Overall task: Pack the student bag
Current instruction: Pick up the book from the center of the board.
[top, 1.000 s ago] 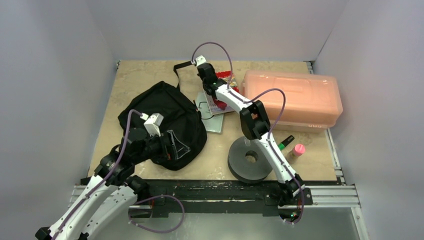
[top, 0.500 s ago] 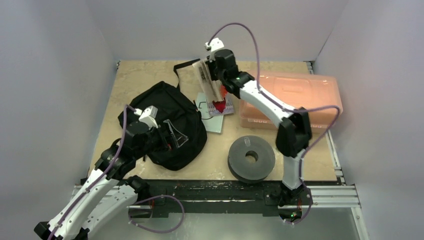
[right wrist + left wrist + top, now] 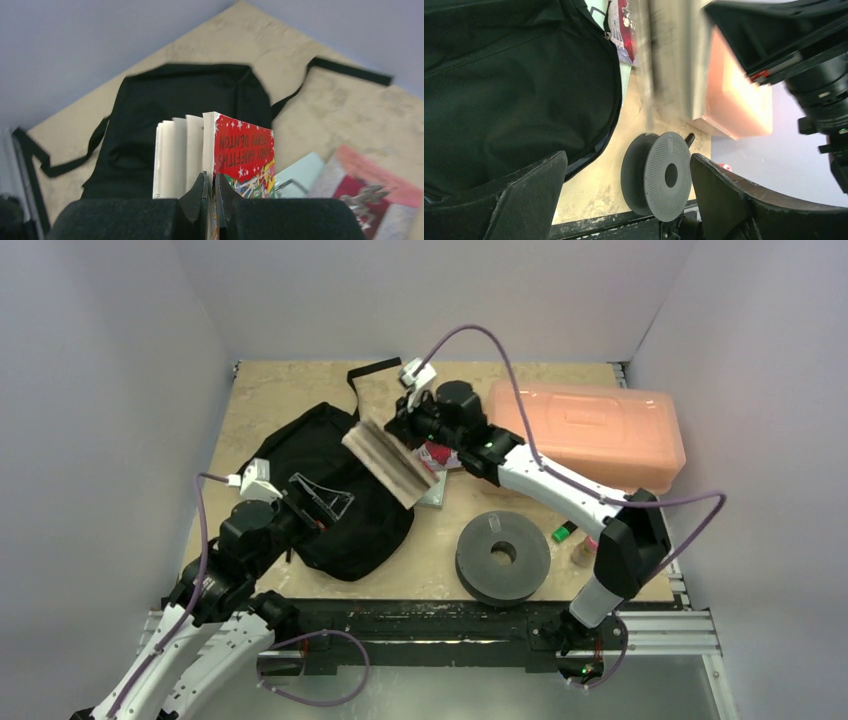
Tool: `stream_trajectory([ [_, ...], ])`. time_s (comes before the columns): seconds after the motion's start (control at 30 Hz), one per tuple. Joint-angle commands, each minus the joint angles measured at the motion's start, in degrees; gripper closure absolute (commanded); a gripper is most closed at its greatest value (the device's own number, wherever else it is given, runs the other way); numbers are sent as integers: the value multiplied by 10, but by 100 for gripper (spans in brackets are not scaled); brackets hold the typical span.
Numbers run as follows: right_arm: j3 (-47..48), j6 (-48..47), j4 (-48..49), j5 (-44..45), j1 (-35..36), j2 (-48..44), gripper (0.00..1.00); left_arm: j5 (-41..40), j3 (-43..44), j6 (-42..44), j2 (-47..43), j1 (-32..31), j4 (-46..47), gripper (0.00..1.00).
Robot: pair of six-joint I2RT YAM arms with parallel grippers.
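I should next lower my left gripper and move it onto the book's bag-side edge [image 3: 385, 469] [image 3: 668, 60], which hangs to the gripper's right in the top view, because the book's pages fan apart.
The student bag [image 3: 325, 490], a floppy black backpack, lies left of centre with a strap [image 3: 368, 370] trailing toward the back. My right gripper [image 3: 402, 428] is shut on a thick paperback book [image 3: 388, 465] and holds it in the air over the bag's right edge. In the right wrist view the gripper [image 3: 210, 181] pinches the book's red cover [image 3: 243, 150]; the white pages fan apart to the left, with the bag [image 3: 175, 110] beyond. My left gripper [image 3: 322, 502] hovers open over the bag's near side, and in its own view [image 3: 628, 159] nothing sits between its fingers.
A translucent orange lidded box [image 3: 595, 430] stands at the back right. A dark grey spool [image 3: 502, 555] lies near the front centre, with a green marker [image 3: 565, 532] beside it. A red-covered book [image 3: 440, 455] and a pale blue notebook [image 3: 434, 495] lie right of the bag.
The right arm has lifted the book off the table at the back and swung it left and nearer, over the bag's edge. The left gripper drifted left, still open.
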Motion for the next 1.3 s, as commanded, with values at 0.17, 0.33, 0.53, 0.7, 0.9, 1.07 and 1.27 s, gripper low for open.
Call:
stream_trajectory([
  [0.17, -51, 17, 7, -116, 74, 45, 100, -35, -63, -33, -22, 3, -34, 6],
  [0.33, -94, 158, -15, -132, 61, -8, 27, -19, -68, -14, 20, 3, -12, 5],
  [0.53, -188, 241, -39, -44, 19, -117, 14, 8, -63, 24, 68, 2, 35, 4],
  [0.7, -300, 285, 30, -49, -7, -166, 13, 3, -20, 89, 174, 7, 49, 0],
  [0.9, -324, 281, 40, -55, -8, -141, 14, 12, 28, 162, 320, 67, 64, 0],
  [1.07, -329, 278, 55, -65, -9, -136, 15, 211, -86, 108, 380, 147, 298, 0],
  [1.27, -341, 273, 68, -63, -8, -147, 15, 199, -223, 32, 369, 147, 526, 2],
])
